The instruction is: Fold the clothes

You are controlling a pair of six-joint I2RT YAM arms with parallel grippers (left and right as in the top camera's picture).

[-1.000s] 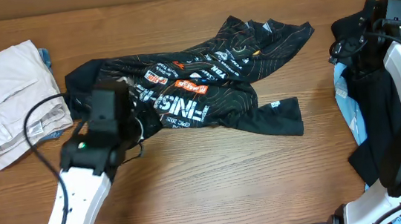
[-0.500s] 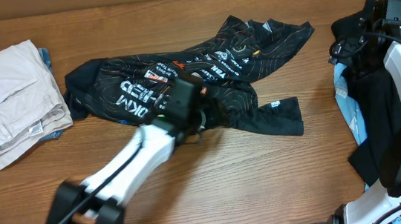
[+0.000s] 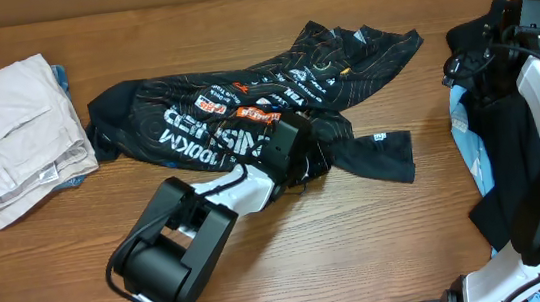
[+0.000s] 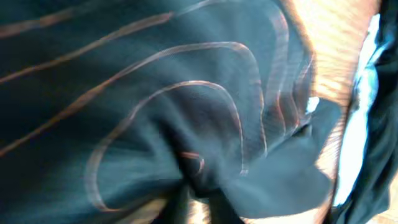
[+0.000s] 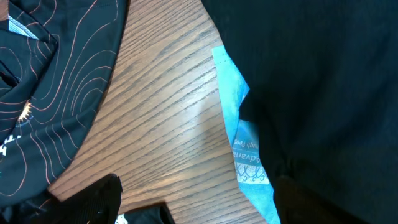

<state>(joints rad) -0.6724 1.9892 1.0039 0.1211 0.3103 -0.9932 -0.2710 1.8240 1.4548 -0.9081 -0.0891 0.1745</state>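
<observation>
My right gripper should swing over to its left in the overhead view and down onto the cloth, because the jersey's nearest edge [image 3: 381,151] [image 5: 151,215] is below it that way.
The black jersey [image 3: 245,103] with orange contour lines and sponsor logos lies crumpled across the middle of the wooden table. My left gripper [image 3: 301,158] sits low on its front right part, beside the sleeve end [image 3: 386,154]. In the blurred left wrist view the jersey cloth [image 4: 155,93] fills the frame and is pinched between the left fingers [image 4: 199,202]. My right gripper [image 3: 457,61] hangs at the far right, apart from the jersey. In the right wrist view its fingers [image 5: 199,205] are spread over bare wood, with a jersey edge [image 5: 56,93] to the left.
Folded off-white trousers [image 3: 12,138] lie at the far left on some blue cloth. A plain black garment [image 3: 505,136] with light blue cloth [image 3: 462,136] lies under the right arm, and both show in the right wrist view [image 5: 323,74], [image 5: 239,137].
My left gripper has swept from the jersey's left end to its right part, pulling cloth with it. The jersey's front edge and sleeve end shifted right. The right arm has not moved.
</observation>
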